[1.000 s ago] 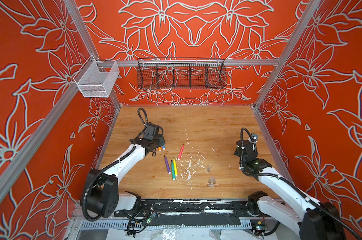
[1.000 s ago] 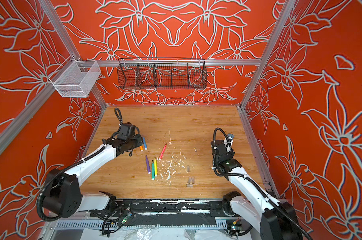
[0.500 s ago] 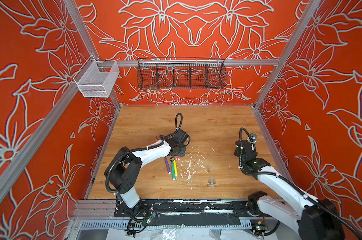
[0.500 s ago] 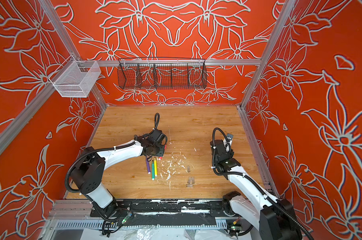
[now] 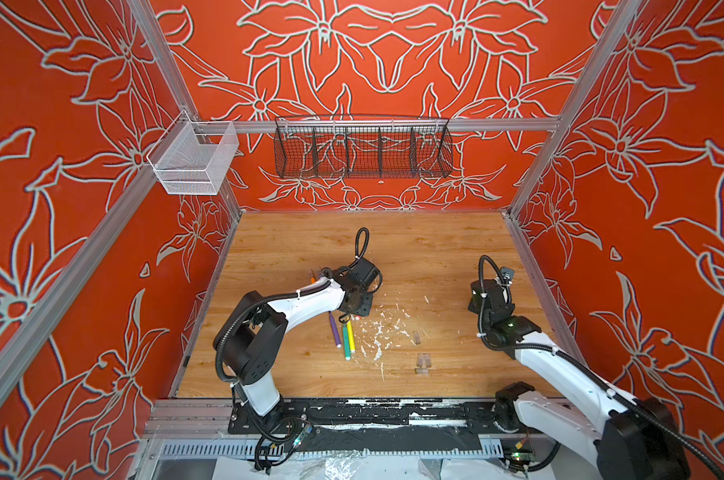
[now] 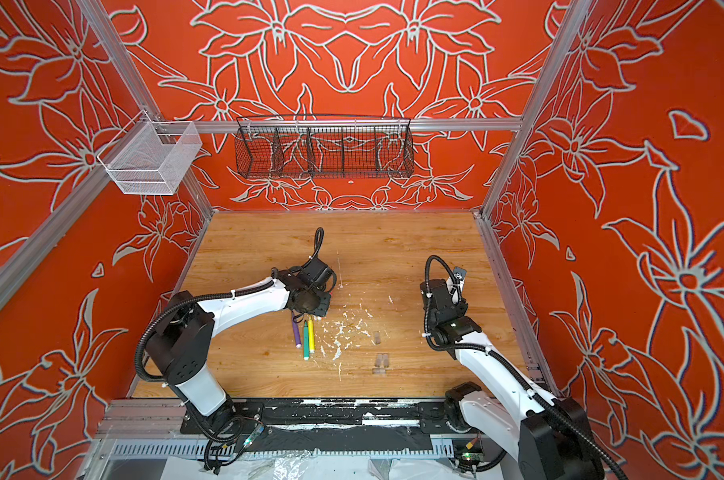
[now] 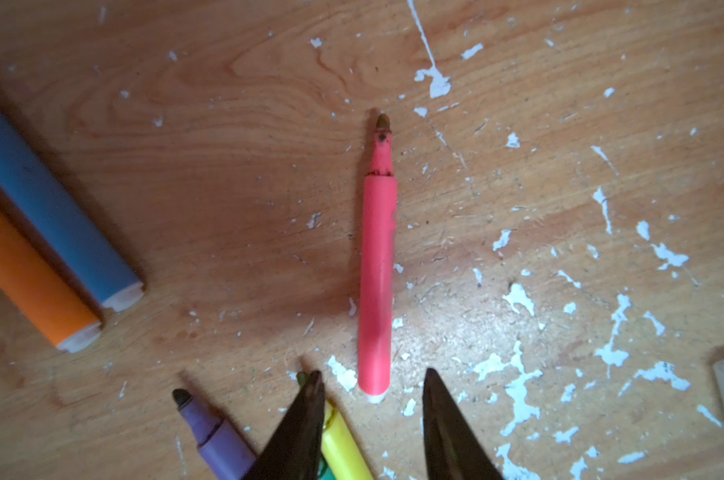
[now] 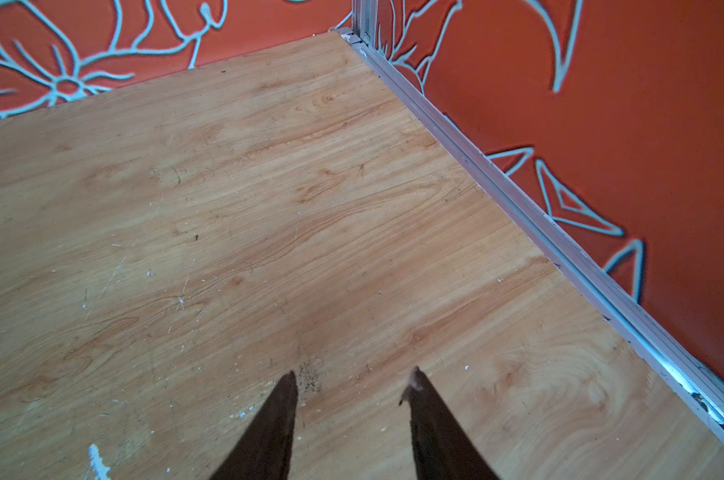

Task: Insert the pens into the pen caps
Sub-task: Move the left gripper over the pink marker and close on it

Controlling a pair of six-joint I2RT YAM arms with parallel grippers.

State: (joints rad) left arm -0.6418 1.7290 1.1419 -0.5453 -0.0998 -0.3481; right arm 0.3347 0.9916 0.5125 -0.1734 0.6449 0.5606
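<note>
My left gripper is open with the blunt end of the pink-red pen lined up between its fingers, and the pen's uncapped tip points away. So I will lower the gripper onto that end and close there.
In the left wrist view a pink-red pen point(image 7: 377, 257) lies uncapped on the wood. Its blunt end sits between the tips of my left gripper point(image 7: 373, 374), which is open and holds nothing. A blue pen point(image 7: 53, 208) and an orange pen point(image 7: 28, 282) lie side by side further off. A purple pen point(image 7: 215, 432) and a yellow pen point(image 7: 343, 444) lie beside one finger. In both top views the purple point(image 5: 334, 330), green point(image 5: 346, 343) and yellow point(image 5: 351, 336) pens lie just in front of the left wrist. Clear pen caps point(image 5: 416, 337) point(image 5: 422, 360) lie to their right. My right gripper point(image 8: 354, 376) is open over bare wood.
White flecks of debris point(image 5: 379, 332) are scattered between the pens and the caps. A black wire basket point(image 5: 362, 147) hangs on the back rail and a white wire basket point(image 5: 194, 160) on the left rail. An aluminium rail point(image 8: 560, 245) edges the table close to the right gripper.
My left arm has swung from the table's left side to the middle, over the pink-red pen, and its jaws have opened wider. The right arm has not moved.
</note>
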